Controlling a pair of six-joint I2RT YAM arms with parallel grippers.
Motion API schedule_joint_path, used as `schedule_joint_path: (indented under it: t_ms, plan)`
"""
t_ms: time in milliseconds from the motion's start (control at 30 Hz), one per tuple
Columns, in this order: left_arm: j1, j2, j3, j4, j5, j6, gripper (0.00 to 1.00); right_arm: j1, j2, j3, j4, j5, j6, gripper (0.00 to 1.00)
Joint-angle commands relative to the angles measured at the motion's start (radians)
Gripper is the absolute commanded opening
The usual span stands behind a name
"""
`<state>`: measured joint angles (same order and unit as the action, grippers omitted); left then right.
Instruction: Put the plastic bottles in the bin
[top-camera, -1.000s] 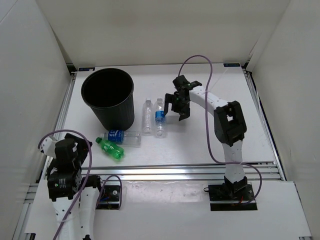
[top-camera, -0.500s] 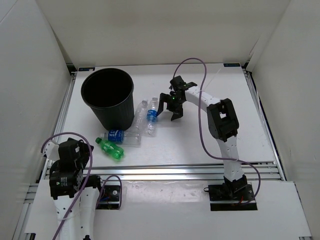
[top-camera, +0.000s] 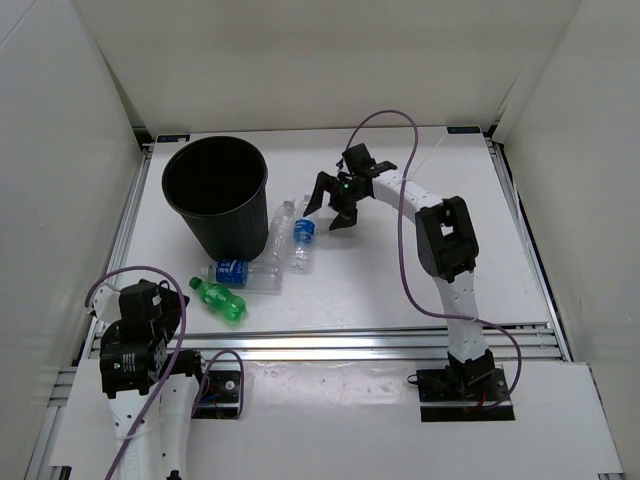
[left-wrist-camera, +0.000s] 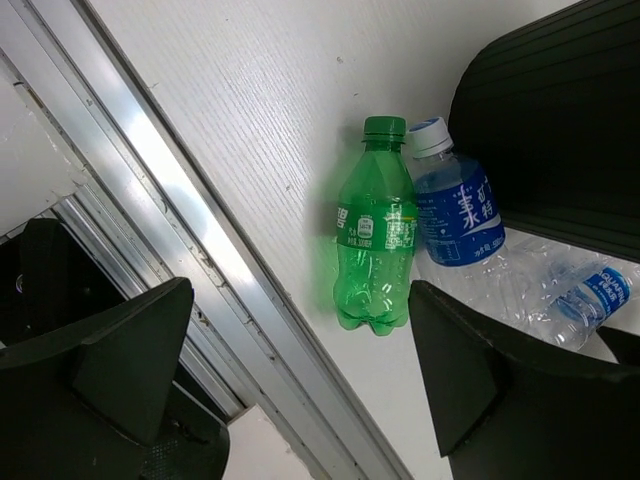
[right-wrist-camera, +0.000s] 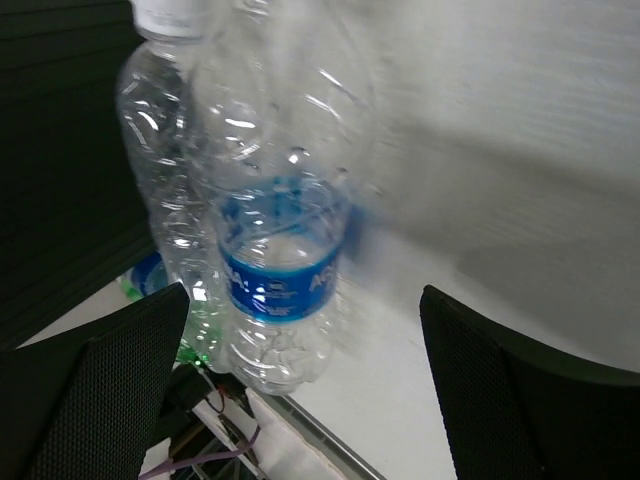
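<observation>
The clear blue-label bottle is off-centre between the open fingers, so I will move my right gripper toward the bin (top-camera: 217, 195), over the bottle's upper body (top-camera: 306, 214), and close it.
The black ribbed bin (top-camera: 217, 195) stands at the back left. A plain clear bottle (top-camera: 279, 228) and a clear blue-label bottle (top-camera: 302, 238) lie tilted beside it, the plain one touching its wall. A second blue-label bottle (top-camera: 240, 271) and a green bottle (top-camera: 222, 299) lie in front of the bin. My right gripper (top-camera: 327, 206) is open just right of the tilted pair; its view shows the blue-label bottle (right-wrist-camera: 280, 235) close between the fingers, not gripped. My left gripper (left-wrist-camera: 300, 400) is open and empty over the near rail, facing the green bottle (left-wrist-camera: 375, 250).
An aluminium rail (left-wrist-camera: 200, 250) runs along the table's near edge below the left gripper. White walls enclose the table on three sides. A purple cable (top-camera: 400, 200) loops over the right arm. The bin's wall also shows in the left wrist view (left-wrist-camera: 560, 120).
My right gripper has swept left, pushing the two upper bottles leftward so they now lie tilted against the bin. The left arm shifted slightly at the near edge.
</observation>
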<state>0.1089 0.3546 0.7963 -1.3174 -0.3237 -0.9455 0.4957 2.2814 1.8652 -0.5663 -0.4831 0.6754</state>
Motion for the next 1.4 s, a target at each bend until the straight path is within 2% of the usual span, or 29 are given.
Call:
schedule_joint_path:
  t_ms: [0,167,400,500,533,633,700,733,767,967,1067,1133,1167,1267,1367]
  plan:
    - [-0.003,-0.005,0.018,-0.019,0.012,0.02,1.0,-0.002,0.035,0.051,0.075,-0.09,0.044,1.0]
    - [-0.003,-0.005,0.027,-0.028,0.021,0.04,1.0,0.017,0.128,0.146,0.085,-0.134,0.075,0.99]
    - [-0.003,0.004,0.027,-0.028,0.041,0.059,1.0,0.026,0.179,0.135,0.085,-0.163,0.098,0.91]
    - [-0.003,0.004,0.018,-0.028,0.051,0.059,1.0,0.026,0.179,0.091,0.076,-0.187,0.087,0.78]
    - [-0.003,-0.005,0.009,-0.028,0.051,0.059,1.0,0.026,0.164,0.072,0.065,-0.187,0.076,0.66]
    - [-0.003,-0.023,-0.014,-0.016,0.051,0.039,1.0,0.017,0.064,-0.051,0.065,-0.154,0.037,0.46]
    - [-0.003,-0.034,-0.028,0.004,0.061,0.01,1.0,-0.009,-0.046,-0.162,0.065,-0.123,0.015,0.41]
    - [-0.003,-0.045,-0.04,0.004,0.061,0.01,1.0,-0.019,-0.086,-0.162,0.065,-0.123,0.006,0.41]
    - [-0.003,-0.045,-0.04,0.013,0.061,-0.004,1.0,-0.028,-0.127,-0.225,0.053,-0.105,0.006,0.36]
    - [-0.003,-0.077,-0.057,0.0,0.029,-0.116,1.0,-0.071,-0.523,-0.288,0.008,-0.071,0.042,0.35]
    - [-0.003,-0.1,-0.066,0.041,0.084,-0.125,1.0,-0.031,-0.56,-0.091,-0.001,-0.011,0.078,0.35]
    - [-0.003,-0.1,-0.075,0.072,0.11,-0.107,1.0,0.032,-0.507,0.08,-0.024,0.027,0.078,0.35]
    - [-0.003,-0.1,-0.075,0.085,0.12,-0.096,1.0,0.056,-0.419,0.308,-0.041,0.049,0.067,0.35]
    - [-0.012,-0.056,-0.075,0.105,0.155,-0.096,1.0,0.15,-0.221,0.692,-0.041,0.119,0.027,0.35]
    - [-0.012,-0.007,-0.066,0.133,0.221,-0.073,1.0,0.202,-0.181,0.646,0.171,0.159,0.038,0.36]
